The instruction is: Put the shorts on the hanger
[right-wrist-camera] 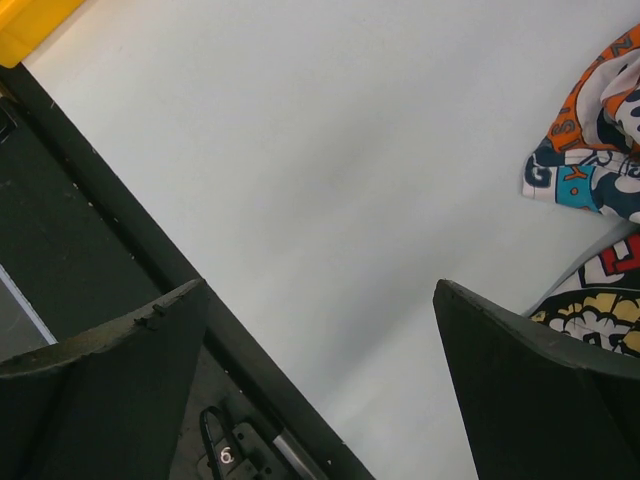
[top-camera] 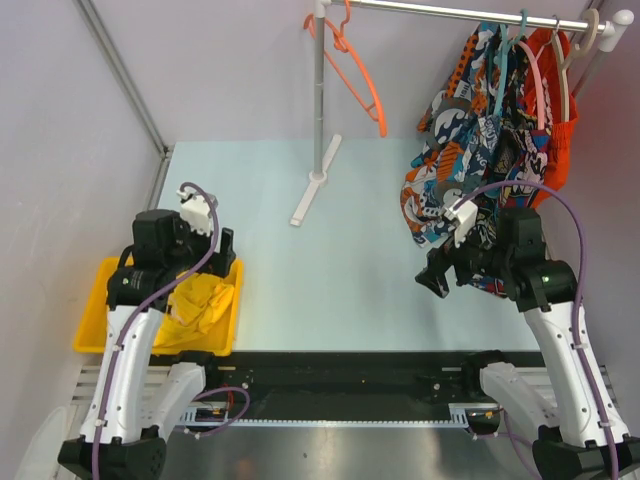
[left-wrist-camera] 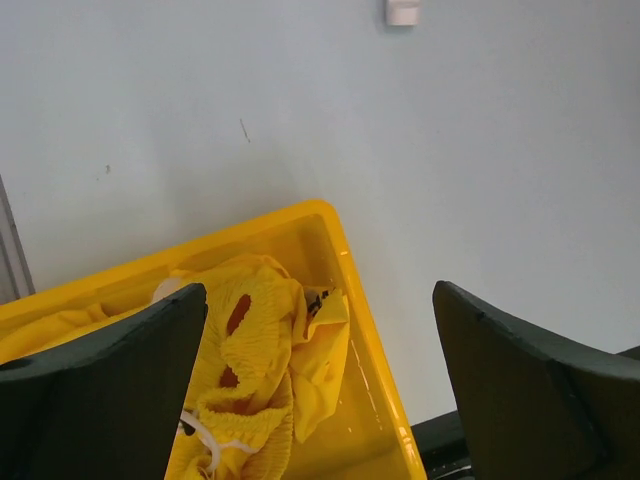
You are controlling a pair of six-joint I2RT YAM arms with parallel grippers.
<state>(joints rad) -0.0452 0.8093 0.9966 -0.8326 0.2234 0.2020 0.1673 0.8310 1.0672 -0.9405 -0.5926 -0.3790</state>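
Next, my left gripper needs to shift left in the top view and down onto the shorts' waist by the drawstring (top-camera: 183, 312) (left-wrist-camera: 212, 428), since the waist lies below it on that side.
The yellow shorts (top-camera: 200, 305) lie crumpled in a yellow bin (top-camera: 95, 315) at the near left. In the left wrist view the shorts (left-wrist-camera: 255, 360) show their elastic waist and pale drawstring. The orange hanger (top-camera: 362, 75) hangs by its hook on the rail at the top. My left gripper (left-wrist-camera: 320, 380) is open and empty, above the bin's right wall. My right gripper (right-wrist-camera: 320, 390) is open and empty, above the table near its front edge; it shows in the top view (top-camera: 437, 277) too.
A rack post with a white foot (top-camera: 316, 180) stands mid-table. Cartoon-print shorts (top-camera: 470, 160) and an orange-red garment (top-camera: 560, 110) hang on teal, pink and beige hangers at the back right. A black rail (top-camera: 350, 375) runs along the front edge.
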